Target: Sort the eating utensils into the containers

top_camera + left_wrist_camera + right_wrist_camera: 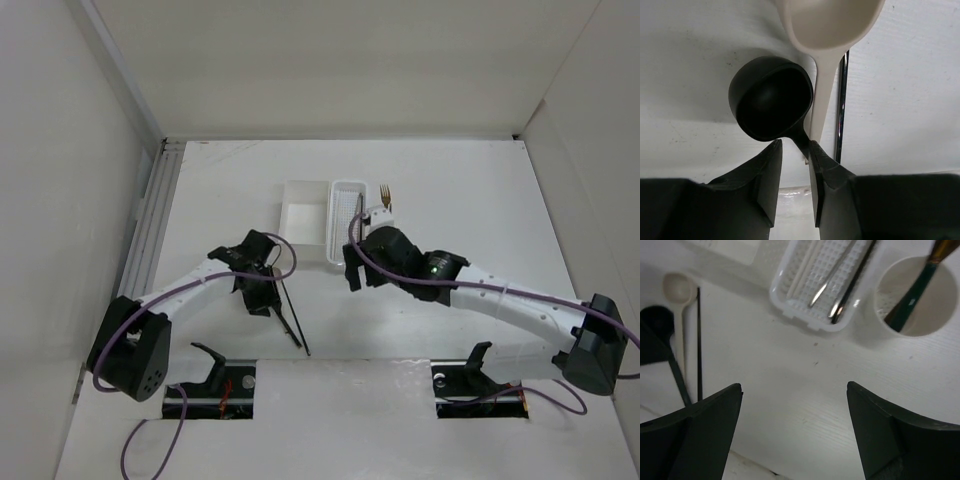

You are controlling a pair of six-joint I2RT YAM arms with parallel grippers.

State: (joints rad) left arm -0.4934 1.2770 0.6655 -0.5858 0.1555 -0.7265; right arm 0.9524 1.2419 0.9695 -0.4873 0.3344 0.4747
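I will next move my right gripper to the left in the top view and lower it onto the black spoon's handle, because that slim handle fits between its open fingers.
A black spoon (771, 97) and a beige spoon (832, 25) lie side by side on the table, with a black chopstick (841, 100) just to their right. My left gripper (795, 150) is low over them. Its jaws are narrowly open, and the black spoon's handle runs between them against the right finger (822, 170). My right gripper (795, 390) is wide open and empty above bare table, in front of the perforated basket (790, 300). The basket holds metal chopsticks (822, 290). The round cup (940, 320) holds the gold fork with the dark green handle (912, 297).
The plain square box (303, 218) stands left of the basket (345, 215), with the cup (378, 215) to the right. The black chopstick (295, 325) reaches toward the near edge. White walls enclose the table on three sides.
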